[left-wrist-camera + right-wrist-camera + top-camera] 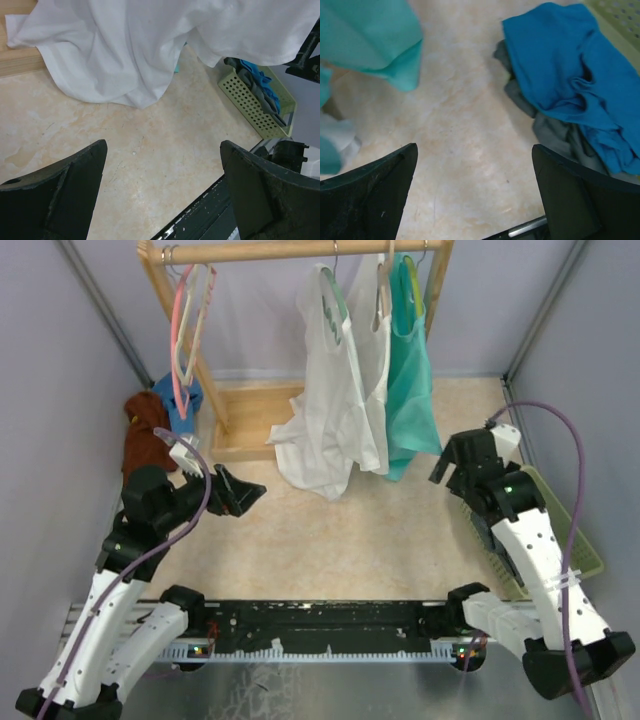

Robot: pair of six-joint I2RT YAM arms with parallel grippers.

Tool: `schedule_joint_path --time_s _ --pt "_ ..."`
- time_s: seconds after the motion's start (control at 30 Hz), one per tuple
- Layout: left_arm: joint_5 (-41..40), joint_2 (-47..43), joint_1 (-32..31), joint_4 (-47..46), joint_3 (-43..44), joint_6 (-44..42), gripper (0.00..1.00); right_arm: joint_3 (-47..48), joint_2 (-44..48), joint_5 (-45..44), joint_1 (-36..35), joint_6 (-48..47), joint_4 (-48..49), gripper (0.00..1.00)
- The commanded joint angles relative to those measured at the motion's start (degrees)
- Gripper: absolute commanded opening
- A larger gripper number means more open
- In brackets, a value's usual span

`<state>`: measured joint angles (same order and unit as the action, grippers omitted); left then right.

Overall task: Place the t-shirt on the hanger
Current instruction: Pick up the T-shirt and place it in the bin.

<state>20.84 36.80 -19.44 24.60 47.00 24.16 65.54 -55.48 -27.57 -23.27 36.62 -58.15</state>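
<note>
Below my right gripper and to its right in the wrist view lie the t-shirt's creased folds, so I will lower it that way and close on them.
The deep teal-blue t-shirt (570, 70) lies crumpled on grey cloth in the green basket (620, 15) at the right, and it also shows in the left wrist view (256, 75). A thin pale hanger (205, 302) hangs bare on the wooden rail beside a pink one (180, 330). My right gripper (474, 147) hovers open over bare floor just left of the t-shirt, apart from it. My left gripper (163, 145) is open over the floor below the hanging white garments, holding nothing. Seen from above, the left gripper (245, 495) points right and the right gripper (455, 465) sits by the basket (590, 550).
White garments (335, 410) and a mint-green tank top (410, 390) hang from the wooden rack (300, 250), reaching down to the floor. A rust-brown cloth (145, 435) and a small blue cloth (185, 400) lie at the rack's left foot. Grey walls close in both sides.
</note>
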Motion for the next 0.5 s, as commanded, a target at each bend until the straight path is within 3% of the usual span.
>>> schedule_joint_path --time_s 0.0,0.17,0.47 --pt "4.37 0.21 0.29 -3.65 -0.65 -0.43 1.0 -0.8 3.42 -0.25 10.81 0.43 -2.28 0.95" --pt "6.16 0.28 0.28 -3.34 -1.17 -0.99 1.0 -4.53 3.76 0.02 18.79 2.45 -3.09 0.9" --pt "7.07 -1.2 0.29 -3.77 -1.26 -0.84 1.0 -9.97 3.12 11.17 35.64 1.4 3.81 0.84"
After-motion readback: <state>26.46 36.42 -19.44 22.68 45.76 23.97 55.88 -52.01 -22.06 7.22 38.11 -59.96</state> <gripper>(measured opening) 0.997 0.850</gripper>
